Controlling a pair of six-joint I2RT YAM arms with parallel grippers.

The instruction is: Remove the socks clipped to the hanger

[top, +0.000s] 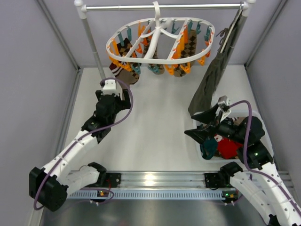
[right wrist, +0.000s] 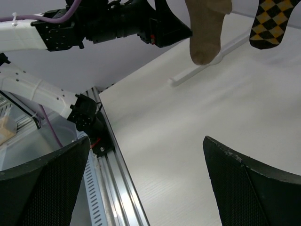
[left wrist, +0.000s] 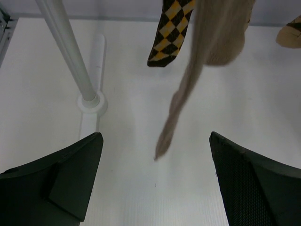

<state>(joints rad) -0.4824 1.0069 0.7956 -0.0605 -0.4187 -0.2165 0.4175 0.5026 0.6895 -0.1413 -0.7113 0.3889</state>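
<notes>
My left gripper is open and needs to move outward until its fingers are on both sides of the narrow lower end of the tan sock (left wrist: 163, 143). The sock hangs freely just outward of my left gripper.
The white oval hanger (top: 160, 41) hangs by its hook from the rail, with orange and teal clips. Several socks hang under it: brown argyle ones (top: 123, 51) and plain brown ones (top: 127, 73). My left gripper (top: 113, 89) is open and empty, just below the hanger's left socks. In the left wrist view (left wrist: 155, 141) an argyle sock (left wrist: 169, 33) and a tan sock (left wrist: 211, 42) hang ahead, between and above the fingers. My right gripper (top: 200, 123) is open and empty at the right; in its wrist view (right wrist: 146, 141) a tan sock (right wrist: 207, 33) and an argyle sock (right wrist: 270, 21) hang far off.
A metal rail (top: 160, 7) on white posts (top: 94, 47) carries the hanger and a long olive-green garment (top: 214, 80). A post base (left wrist: 90, 101) stands on the table. A white basket (top: 221, 159) with red (top: 229, 148) and teal (top: 208, 148) clothes lies under my right arm.
</notes>
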